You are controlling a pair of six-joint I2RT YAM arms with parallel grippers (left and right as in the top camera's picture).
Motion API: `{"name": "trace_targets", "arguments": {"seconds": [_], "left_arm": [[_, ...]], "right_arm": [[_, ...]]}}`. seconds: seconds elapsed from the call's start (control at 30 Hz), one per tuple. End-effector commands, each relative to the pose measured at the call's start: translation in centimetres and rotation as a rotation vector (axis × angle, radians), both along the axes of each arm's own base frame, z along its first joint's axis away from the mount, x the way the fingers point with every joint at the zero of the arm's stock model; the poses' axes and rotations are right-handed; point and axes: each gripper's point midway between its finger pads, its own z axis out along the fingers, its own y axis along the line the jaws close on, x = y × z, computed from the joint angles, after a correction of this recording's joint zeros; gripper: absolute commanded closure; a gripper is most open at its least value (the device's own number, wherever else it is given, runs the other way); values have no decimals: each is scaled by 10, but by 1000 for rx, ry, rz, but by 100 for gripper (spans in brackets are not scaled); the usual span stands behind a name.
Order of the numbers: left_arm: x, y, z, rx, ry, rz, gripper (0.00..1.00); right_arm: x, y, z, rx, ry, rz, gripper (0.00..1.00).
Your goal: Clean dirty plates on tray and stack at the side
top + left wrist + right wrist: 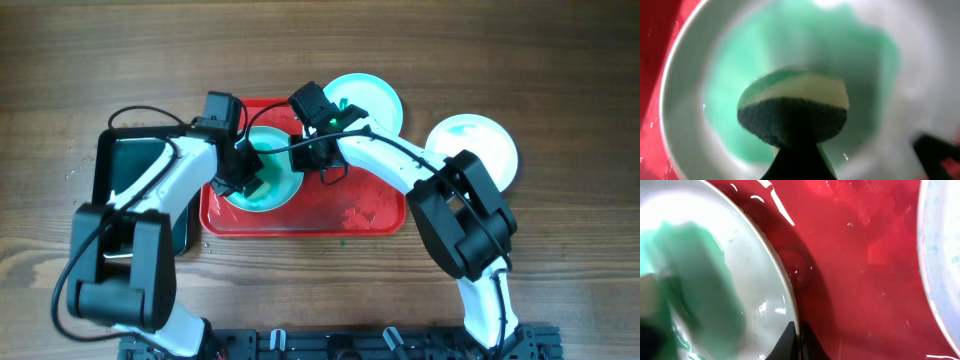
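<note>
I will next lift the plate with my right gripper, tilt it over the red tray, then lower it there and let go of the plate's rim, because there is a wet green smear inside the plate.
On the red tray lies a plate smeared with green. My left gripper is shut on a green sponge, which presses on the smeared inside of that plate. My right gripper is shut on the plate's rim, one finger inside and one outside. A pale turquoise plate sits at the tray's far right corner, and its edge shows in the right wrist view. Another pale plate rests on the table to the right.
A black rectangular tray lies left of the red tray, under the left arm. The red tray's floor is wet, with small green specks near its front right. Wooden table surrounds everything.
</note>
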Motion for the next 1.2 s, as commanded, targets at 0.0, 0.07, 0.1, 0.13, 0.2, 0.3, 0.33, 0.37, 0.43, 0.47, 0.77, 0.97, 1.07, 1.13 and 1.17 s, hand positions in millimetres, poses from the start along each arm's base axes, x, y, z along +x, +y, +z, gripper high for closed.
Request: {"name": "trace_targets", "arguments": {"seconds": [0.0,0.07,0.1,0.13,0.2,0.3,0.33,0.37,0.43,0.47,0.77,0.97,1.07,1.13,1.17], "left_arm": [[49,20,92,-29,-274,7,96],[58,52,119,35,-367,86,96],[59,64,125,59,-389,116,96],[59,69,126,67,-390,130,96],[53,75,121,72,-358,144,96],[50,75,119,73,-343,143,96],[48,75,118,73,-337,143,96],[46,75,117,73,-327,142,96],[42,75,115,76,-309,142,96],[43,75,115,76,-310,142,96],[43,75,115,75,-311,142,96],[43,75,115,75,-311,142,96],[43,75,115,74,-311,142,96],[43,75,115,74,-311,142,96],[43,75,115,74,-311,142,96]], "right_arm": [[1,-2,-1,5,-2,8,96],[5,-1,-4,6,-13,-18,94],[6,0,-7,11,-17,-21,93],[6,1,-11,11,-15,-21,92],[4,4,-14,11,-9,-25,89],[0,7,-16,12,-1,-16,87],[-3,8,-16,17,12,-10,94],[-9,11,-14,36,31,22,95],[-7,3,4,36,17,40,96],[-3,-6,16,7,-12,26,95],[27,-86,159,-279,-473,-44,96],[25,-110,183,-516,-616,-84,96],[17,-103,200,-642,-732,-62,96],[7,-90,209,-694,-795,-27,96],[3,-87,215,-721,-828,-26,96]]}}
